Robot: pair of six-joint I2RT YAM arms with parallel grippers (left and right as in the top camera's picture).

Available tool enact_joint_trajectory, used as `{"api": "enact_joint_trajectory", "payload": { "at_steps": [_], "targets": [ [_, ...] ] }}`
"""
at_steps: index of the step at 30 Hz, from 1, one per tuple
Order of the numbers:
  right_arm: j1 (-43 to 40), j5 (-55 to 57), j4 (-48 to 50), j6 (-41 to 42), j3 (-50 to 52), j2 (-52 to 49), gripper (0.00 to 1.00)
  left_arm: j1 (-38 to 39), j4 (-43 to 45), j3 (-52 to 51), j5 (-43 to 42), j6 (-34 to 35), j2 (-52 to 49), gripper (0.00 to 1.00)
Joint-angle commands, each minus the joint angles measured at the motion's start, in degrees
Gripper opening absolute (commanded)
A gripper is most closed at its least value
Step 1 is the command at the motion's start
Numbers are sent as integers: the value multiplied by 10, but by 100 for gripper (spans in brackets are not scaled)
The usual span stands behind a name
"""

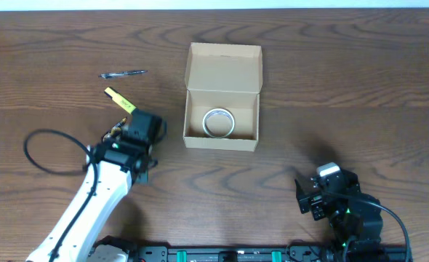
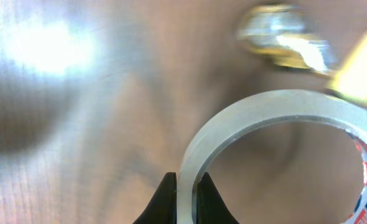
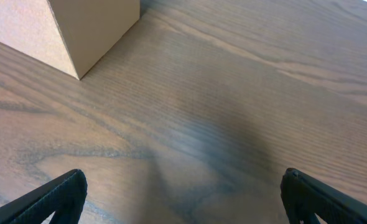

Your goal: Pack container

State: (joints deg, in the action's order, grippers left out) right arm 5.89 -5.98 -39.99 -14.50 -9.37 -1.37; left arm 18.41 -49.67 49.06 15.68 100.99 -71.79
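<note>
The clear tape roll goes in my left gripper to the right in the overhead view next, over the roll inside the box, since the lid stands open.
The container is a tan cardboard box at the table's middle, with its flap lid standing open at the back. A tape roll lies inside it. My left gripper is left of the box and is shut on the rim of a second, clear tape roll, seen close up between the jaws in the left wrist view. In the overhead view that roll is hidden under the wrist. My right gripper is open and empty near the front right, with the box corner ahead of it.
A pen lies at the back left. A yellow-tipped object lies just beyond the left gripper and shows blurred in the left wrist view. A black cable loops at the left.
</note>
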Motion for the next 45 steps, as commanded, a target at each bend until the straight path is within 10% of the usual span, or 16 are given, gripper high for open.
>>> {"api": "enact_joint_trajectory", "payload": {
  "at_steps": [1,10,45],
  "targets": [
    [-5,0,-1,6,2,3,99,13,-13,106,59,-148,-12,6],
    [-5,0,-1,6,2,3,99,97,-13,338,-23,-334,-192,6],
    [-4,0,-1,6,2,3,99,154,-30,377,-152,-333,-377,15]
  ]
}}
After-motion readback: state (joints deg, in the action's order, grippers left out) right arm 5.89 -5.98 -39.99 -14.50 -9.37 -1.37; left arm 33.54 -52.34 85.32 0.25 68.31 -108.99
